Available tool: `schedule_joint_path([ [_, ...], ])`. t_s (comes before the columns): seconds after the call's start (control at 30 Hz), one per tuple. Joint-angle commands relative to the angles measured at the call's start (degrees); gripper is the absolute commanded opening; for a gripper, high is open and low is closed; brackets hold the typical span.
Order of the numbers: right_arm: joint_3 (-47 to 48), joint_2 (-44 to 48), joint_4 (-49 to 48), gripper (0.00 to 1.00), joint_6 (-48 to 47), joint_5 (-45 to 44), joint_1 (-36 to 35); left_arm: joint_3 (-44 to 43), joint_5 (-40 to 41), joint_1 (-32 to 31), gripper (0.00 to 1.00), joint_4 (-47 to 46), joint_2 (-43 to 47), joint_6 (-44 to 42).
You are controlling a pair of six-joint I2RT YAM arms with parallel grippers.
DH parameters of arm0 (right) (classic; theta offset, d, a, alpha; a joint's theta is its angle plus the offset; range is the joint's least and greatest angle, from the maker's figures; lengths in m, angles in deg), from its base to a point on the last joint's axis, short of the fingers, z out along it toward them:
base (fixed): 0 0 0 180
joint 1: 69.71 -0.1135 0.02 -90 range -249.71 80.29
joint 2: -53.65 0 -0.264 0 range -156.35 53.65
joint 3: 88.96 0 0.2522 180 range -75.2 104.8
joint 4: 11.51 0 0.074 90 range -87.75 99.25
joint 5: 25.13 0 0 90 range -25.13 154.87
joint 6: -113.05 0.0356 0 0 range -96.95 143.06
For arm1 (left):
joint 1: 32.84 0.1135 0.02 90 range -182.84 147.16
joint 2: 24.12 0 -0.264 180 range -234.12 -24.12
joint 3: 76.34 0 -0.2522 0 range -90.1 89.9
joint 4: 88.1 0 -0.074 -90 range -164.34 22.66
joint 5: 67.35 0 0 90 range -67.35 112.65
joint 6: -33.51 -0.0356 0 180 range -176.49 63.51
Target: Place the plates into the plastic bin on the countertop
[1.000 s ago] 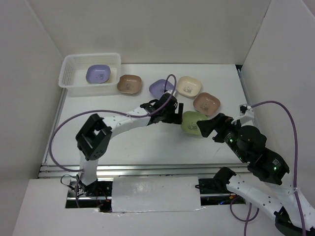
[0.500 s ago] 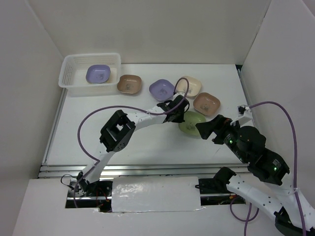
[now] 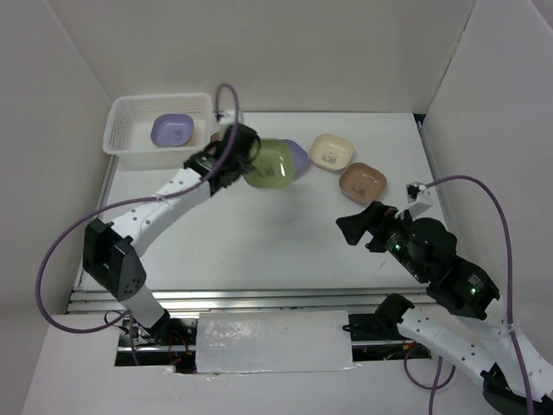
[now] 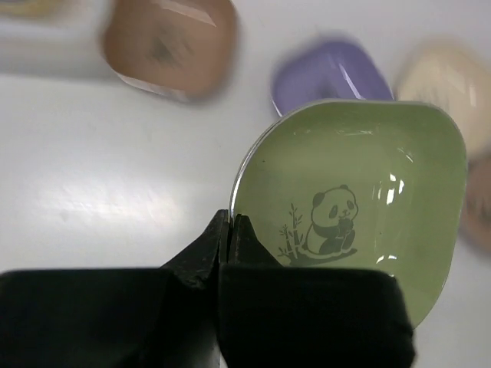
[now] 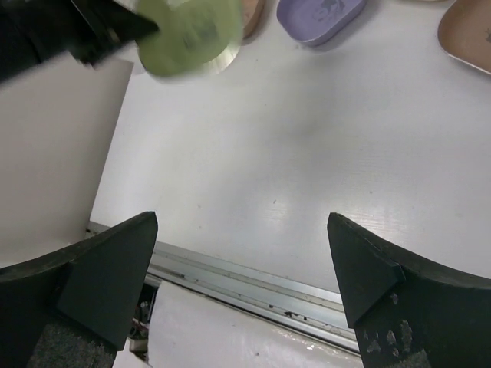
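Observation:
My left gripper needs to go to the left in the top view, then down to release the green plate [image 3: 273, 164] onto the bin's purple plate, which lies uncovered.
My left gripper [image 3: 245, 161] is shut on the rim of a green plate [image 3: 273, 164] and holds it above the countertop [image 3: 259, 233], just right of the plastic bin [image 3: 130, 143]. The left wrist view shows the green plate's [image 4: 360, 222] panda print and the fingertips [image 4: 230, 220] pinching its edge. One purple plate [image 3: 171, 130] lies in the bin. On the countertop are another purple plate [image 3: 299, 154], a cream plate [image 3: 331, 151] and a brown plate [image 3: 362, 181]. A second brown plate [image 4: 170, 46] sits near the bin. My right gripper [image 3: 359, 226] is open and holds nothing.
White walls stand on the left, back and right of the countertop. A metal rail [image 5: 253, 280] runs along its front edge. My left arm [image 3: 147, 216] stretches diagonally across the left half, and purple cables loop above both arms.
The left gripper shut on the green plate near the right gripper, lifted it and carried it left and back toward the bin. The right gripper stayed open and moved slightly left.

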State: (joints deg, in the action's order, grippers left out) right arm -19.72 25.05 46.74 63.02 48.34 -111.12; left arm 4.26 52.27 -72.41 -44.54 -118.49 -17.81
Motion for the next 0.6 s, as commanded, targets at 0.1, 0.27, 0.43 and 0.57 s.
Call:
schedule_joint_path([
  [0.1, -3.1, -3.0, -6.8, 1.00, -3.1, 3.6, 0.2, -9.3, -8.9, 25.0, 0.00, -9.6, -8.4, -7.6],
  [0.27, -4.4, -4.6, -8.6, 1.00, -5.2, 6.6, 0.3, -25.9, -27.9, 39.4, 0.00, -18.3, -24.0, -13.8],
  [0.43, -6.6, -5.4, -9.8, 1.00, -5.2, 7.6, 0.2, -39.6, -37.6, 49.6, 0.00, -18.0, -35.5, -12.9],
  [0.57, -9.3, -5.7, -13.3, 1.00, -4.7, 11.5, 0.1, -39.1, -41.0, 53.1, 0.00, -22.9, -39.2, -13.4],
])
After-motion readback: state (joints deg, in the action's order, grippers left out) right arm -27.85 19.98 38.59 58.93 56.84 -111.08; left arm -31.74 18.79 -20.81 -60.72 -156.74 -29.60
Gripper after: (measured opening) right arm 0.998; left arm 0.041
